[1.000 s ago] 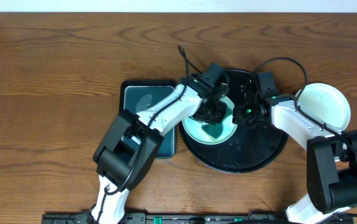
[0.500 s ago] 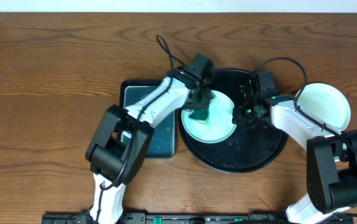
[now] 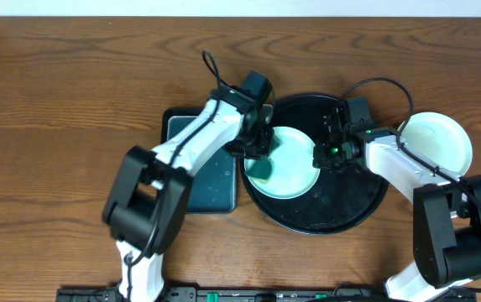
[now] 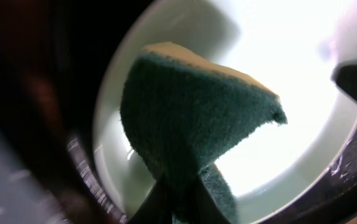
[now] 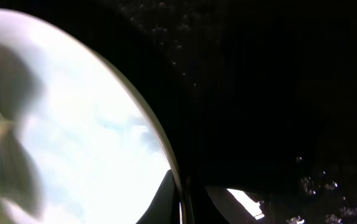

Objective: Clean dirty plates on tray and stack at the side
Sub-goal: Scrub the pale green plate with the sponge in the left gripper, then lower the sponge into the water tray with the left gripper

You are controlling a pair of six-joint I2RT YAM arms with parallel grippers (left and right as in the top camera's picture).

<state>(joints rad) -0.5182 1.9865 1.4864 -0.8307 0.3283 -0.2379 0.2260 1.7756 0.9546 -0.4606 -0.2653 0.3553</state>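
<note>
My left gripper will raise the sponge (image 4: 190, 118) off the plate and then put it down on the rectangular dark tray next to the plate, because the scrubbing is done and that tray is the place for the sponge.
A pale bluish-white plate (image 3: 286, 164) lies on the left half of the round black tray (image 3: 349, 201). My left gripper (image 3: 258, 153) is shut on a green sponge with a yellow back (image 3: 260, 170) and holds it at the plate's left rim. The left wrist view shows the sponge (image 4: 190, 118) over the plate (image 4: 290, 62). My right gripper (image 3: 327, 152) is shut on the plate's right rim; the right wrist view shows the rim (image 5: 166, 155) between my fingers (image 5: 166, 199). Another pale plate (image 3: 437, 141) sits on the table to the right of the tray. A yellow plate is not visible.
A smaller rectangular dark tray (image 3: 198, 180) lies just left of the black tray, under my left arm. Water drops speckle the black tray (image 5: 278, 93). Brown wooden table (image 3: 72, 126) runs all round; a white wall edge is at the back.
My left gripper has swept the sponge leftward from the plate's centre to its left rim. The right gripper and the plate have not moved.
</note>
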